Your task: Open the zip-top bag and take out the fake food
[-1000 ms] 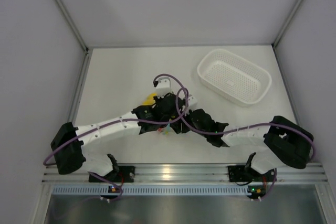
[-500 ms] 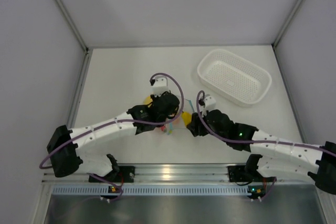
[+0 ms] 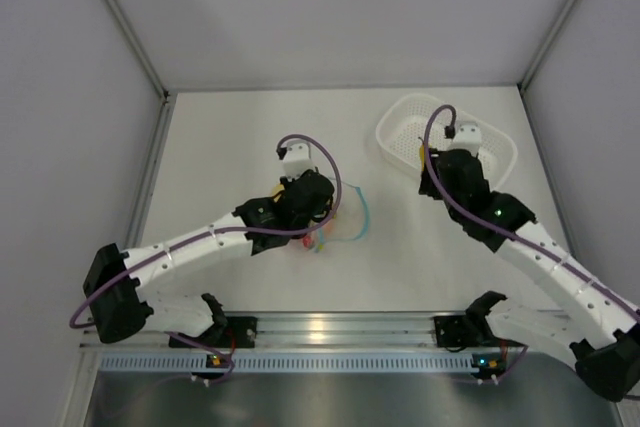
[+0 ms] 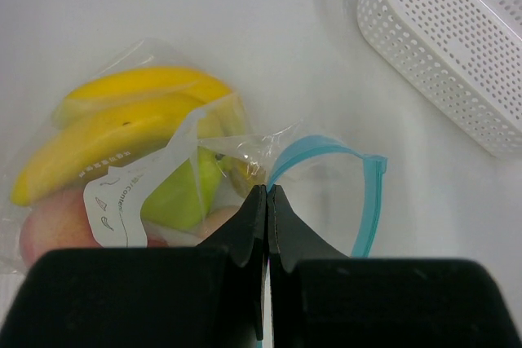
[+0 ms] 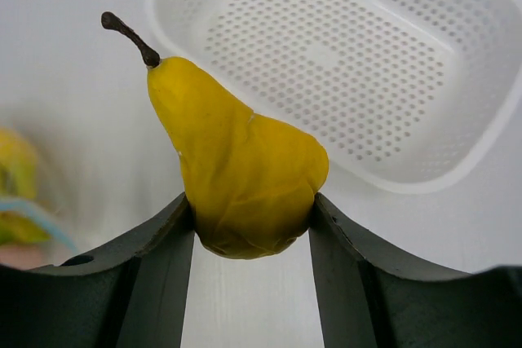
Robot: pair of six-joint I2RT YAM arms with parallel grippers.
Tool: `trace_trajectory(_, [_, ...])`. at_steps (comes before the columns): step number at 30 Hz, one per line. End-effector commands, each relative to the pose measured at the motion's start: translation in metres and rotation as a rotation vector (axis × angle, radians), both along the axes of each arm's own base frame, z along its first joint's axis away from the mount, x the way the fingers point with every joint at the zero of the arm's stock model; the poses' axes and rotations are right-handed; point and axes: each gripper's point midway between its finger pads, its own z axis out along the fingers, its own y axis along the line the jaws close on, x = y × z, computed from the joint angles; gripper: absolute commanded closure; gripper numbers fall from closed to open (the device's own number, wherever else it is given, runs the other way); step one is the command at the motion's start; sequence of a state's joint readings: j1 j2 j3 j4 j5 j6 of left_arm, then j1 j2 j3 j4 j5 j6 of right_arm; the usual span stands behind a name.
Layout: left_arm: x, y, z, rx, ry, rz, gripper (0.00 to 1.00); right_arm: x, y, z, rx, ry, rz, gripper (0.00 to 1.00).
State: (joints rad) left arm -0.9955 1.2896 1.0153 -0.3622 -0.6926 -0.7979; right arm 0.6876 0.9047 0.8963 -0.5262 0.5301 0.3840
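My right gripper should next move outward over the white basket's bottom with the holes, go down and release the pear, because the basket is empty and is outward of the held pear.
The clear zip-top bag (image 4: 159, 132) lies on the table with its light blue zip strip (image 4: 369, 201) parted into an open loop. Inside it I see a yellow banana bunch (image 4: 122, 120), a green pear (image 4: 183, 193) and a pink piece (image 4: 45, 238). My left gripper (image 4: 267, 191) is shut on the bag's plastic edge next to the strip; in the top view it (image 3: 322, 215) is over the bag (image 3: 335, 229). My right gripper (image 5: 251, 205) is shut on a yellow pear (image 5: 236, 160) with a brown stem, held in the air in front of the basket.
A white perforated basket (image 3: 500, 152) stands at the back right, with my right wrist (image 3: 455, 167) over its near-left rim. It also shows in the right wrist view (image 5: 342, 63) and the left wrist view (image 4: 457, 46). Walls enclose the table.
My right arm has lifted away from the bag and swung to the back right, to the basket, carrying the yellow pear. My left gripper stays shut on the bag.
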Motion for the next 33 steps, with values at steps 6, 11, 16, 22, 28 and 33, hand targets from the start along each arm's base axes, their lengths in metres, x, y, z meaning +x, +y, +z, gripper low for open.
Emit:
trace_trajectory(6, [-0.002, -0.008, 0.037, -0.128, -0.037, -0.022, 1.00, 0.086, -0.087, -0.013, -0.147, 0.115, -0.292, 0.63])
trace_trajectory(11, [-0.003, -0.009, 0.035, -0.119, -0.032, -0.035, 1.00, 0.133, -0.100, -0.048, -0.185, 0.219, -0.323, 0.57])
trace_trajectory(16, [-0.004, -0.010, 0.036, -0.124, -0.032, -0.052, 1.00, 0.164, -0.105, -0.085, -0.211, 0.301, -0.337, 0.48])
trace_trajectory(22, [-0.006, -0.006, 0.043, -0.123, -0.054, -0.057, 1.00, 0.177, -0.110, -0.099, -0.221, 0.330, -0.342, 0.33])
trace_trajectory(28, [-0.006, -0.006, 0.047, -0.125, -0.061, -0.064, 1.00, 0.174, -0.105, -0.081, -0.184, 0.277, -0.318, 0.01])
trace_trajectory(33, [-0.006, -0.006, 0.051, -0.137, -0.066, -0.060, 1.00, 0.167, -0.078, -0.061, 0.032, 0.190, -0.257, 0.01])
